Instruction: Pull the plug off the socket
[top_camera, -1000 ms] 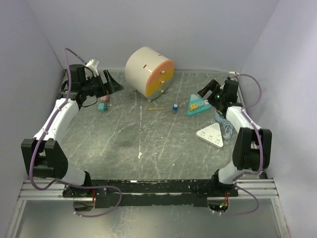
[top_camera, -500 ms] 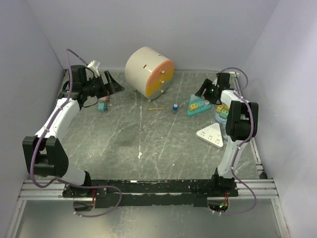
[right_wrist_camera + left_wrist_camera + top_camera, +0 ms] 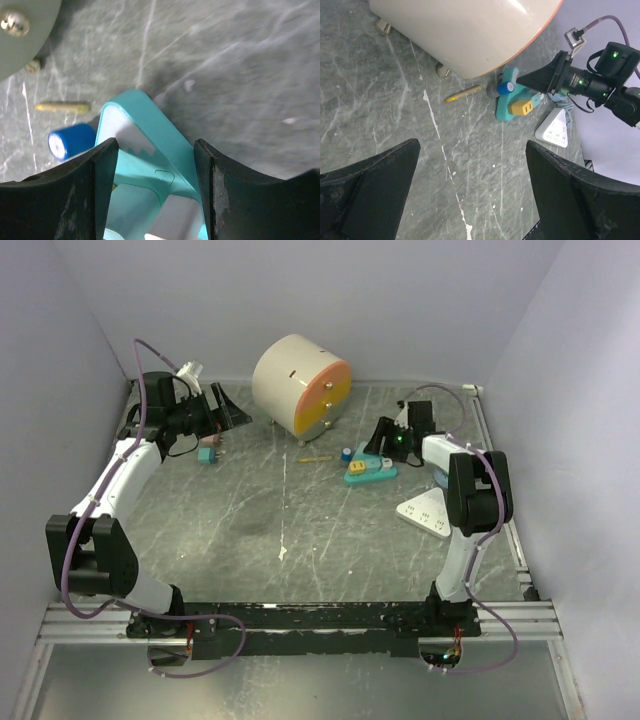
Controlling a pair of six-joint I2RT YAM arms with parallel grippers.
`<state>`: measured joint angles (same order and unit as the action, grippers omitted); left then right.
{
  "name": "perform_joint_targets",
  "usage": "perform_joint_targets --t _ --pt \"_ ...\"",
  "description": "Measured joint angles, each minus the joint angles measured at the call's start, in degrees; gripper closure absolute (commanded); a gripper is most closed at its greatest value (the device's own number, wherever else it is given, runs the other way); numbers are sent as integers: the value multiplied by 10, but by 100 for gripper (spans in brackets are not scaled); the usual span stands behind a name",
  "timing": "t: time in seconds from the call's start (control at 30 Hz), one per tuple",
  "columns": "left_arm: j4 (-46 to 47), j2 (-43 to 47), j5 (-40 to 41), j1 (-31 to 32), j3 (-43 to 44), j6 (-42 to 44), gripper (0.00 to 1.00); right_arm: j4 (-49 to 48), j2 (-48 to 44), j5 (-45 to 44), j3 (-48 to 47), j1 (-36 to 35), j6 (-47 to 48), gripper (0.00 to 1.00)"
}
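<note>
The yellow plug (image 3: 357,468) (image 3: 522,106) is below my left gripper and to its right in the top view. I will move that way and down, with my open fingers on both sides of it.
A teal triangular socket (image 3: 372,473) lies on the grey table right of centre, with a yellow plug (image 3: 357,468) stuck in its top. My right gripper (image 3: 383,442) reaches down over its far corner. In the right wrist view the two fingers press against both sides of the socket (image 3: 150,120), and a white plug body (image 3: 172,220) shows at the bottom edge. The left wrist view shows the socket (image 3: 506,104) and the yellow plug (image 3: 522,106) from afar. My left gripper (image 3: 232,410) hangs open at the far left, with nothing between its fingers (image 3: 380,170).
A cream and orange drum (image 3: 300,385) stands at the back. A blue cylinder (image 3: 346,453) and a yellow stick (image 3: 318,458) lie just left of the socket. A white triangular power strip (image 3: 428,512) lies to the right. A small teal block (image 3: 208,453) sits near the left gripper.
My right arm swung left and its jaws narrowed around the socket. The socket slid left toward the blue cylinder. The left arm stayed put.
</note>
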<state>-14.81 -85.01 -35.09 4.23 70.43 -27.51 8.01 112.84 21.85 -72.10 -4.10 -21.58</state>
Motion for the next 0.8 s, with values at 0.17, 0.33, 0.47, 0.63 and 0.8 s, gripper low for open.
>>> perform_joint_targets --t 0.17,0.33,0.47,0.63,0.8 --pt "0 0 -1 1 0 0 1 -35 -21 13 47 -43 6 39" --pt "0 -1 0 11 0 1 1 -70 -29 35 76 -73 16 40" --pt "-1 -5 3 29 0 4 1 -82 -37 45 92 -104 35 40" --pt "-2 -10 12 54 0 16 1 -85 -37 69 95 -142 58 41" --pt "-1 -21 14 80 0 33 1 -82 -36 96 95 -187 78 37"
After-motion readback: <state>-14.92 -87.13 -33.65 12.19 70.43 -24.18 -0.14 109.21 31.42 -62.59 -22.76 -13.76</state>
